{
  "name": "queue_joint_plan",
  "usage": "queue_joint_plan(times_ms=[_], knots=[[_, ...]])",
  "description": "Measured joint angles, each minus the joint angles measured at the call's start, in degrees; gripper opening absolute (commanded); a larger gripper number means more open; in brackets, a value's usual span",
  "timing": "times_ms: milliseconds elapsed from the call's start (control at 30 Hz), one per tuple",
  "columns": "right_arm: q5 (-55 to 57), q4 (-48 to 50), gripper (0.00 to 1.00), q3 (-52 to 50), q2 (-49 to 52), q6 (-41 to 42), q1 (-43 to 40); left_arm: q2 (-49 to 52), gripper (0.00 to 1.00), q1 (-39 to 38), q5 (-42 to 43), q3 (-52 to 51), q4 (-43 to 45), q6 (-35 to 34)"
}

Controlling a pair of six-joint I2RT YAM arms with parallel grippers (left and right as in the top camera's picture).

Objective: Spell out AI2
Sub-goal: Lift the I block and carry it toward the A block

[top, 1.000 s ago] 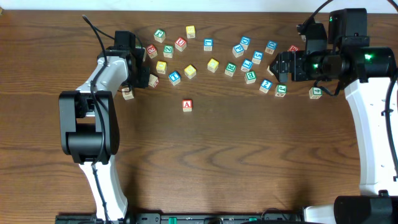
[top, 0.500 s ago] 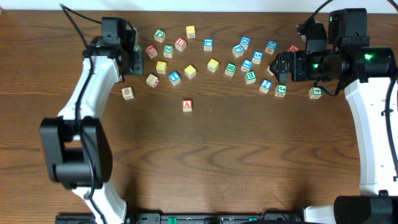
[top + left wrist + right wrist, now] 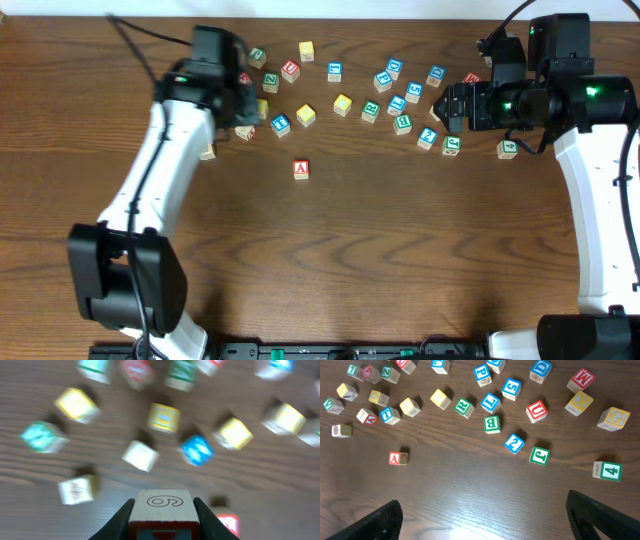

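Observation:
My left gripper should next swing to its right in the overhead view, to the clear wood past the lone A below it, then go down and let go of the block.
A red letter A block (image 3: 301, 169) sits alone on the table in front of the scattered blocks; it also shows in the right wrist view (image 3: 395, 458). A blue block with what looks like a 2 (image 3: 428, 137) lies in the right cluster, also seen in the right wrist view (image 3: 514, 443). My left gripper (image 3: 240, 98) hovers over the left cluster. In the left wrist view the left gripper (image 3: 163, 501) is shut on a red-edged block marked with a 6 or 9 (image 3: 163, 516). My right gripper (image 3: 452, 105) is open and empty, its fingers (image 3: 485, 510) spread wide above bare wood.
Several letter and number blocks are strewn across the far part of the table, from a pale block at the left (image 3: 206, 150) to a green 4 block (image 3: 508, 149) at the right. Yellow blocks (image 3: 342, 104) lie in between.
My left arm has risen and now hangs over the left cluster. The right arm and the A block have not moved.

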Motion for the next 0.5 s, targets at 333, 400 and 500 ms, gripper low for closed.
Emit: queue_joint_plan(times_ms=[333,400,500], knots=[[0.0,-0.09,0.99,0.0,0.0,-0.02,0.0,0.83,0.26,-12.76,0.22,0.0,-1.27,-5.81],[0.0,-0.13,0.99,0.0,0.0,0.0,0.0,1.79,0.26,-14.62,0.22,0.0,-1.25,-6.05],[0.0,-0.17,0.99,0.0,0.0,0.0,0.0,4.22,0.26,-17.44,0.24,0.0,-1.18,-6.78]])
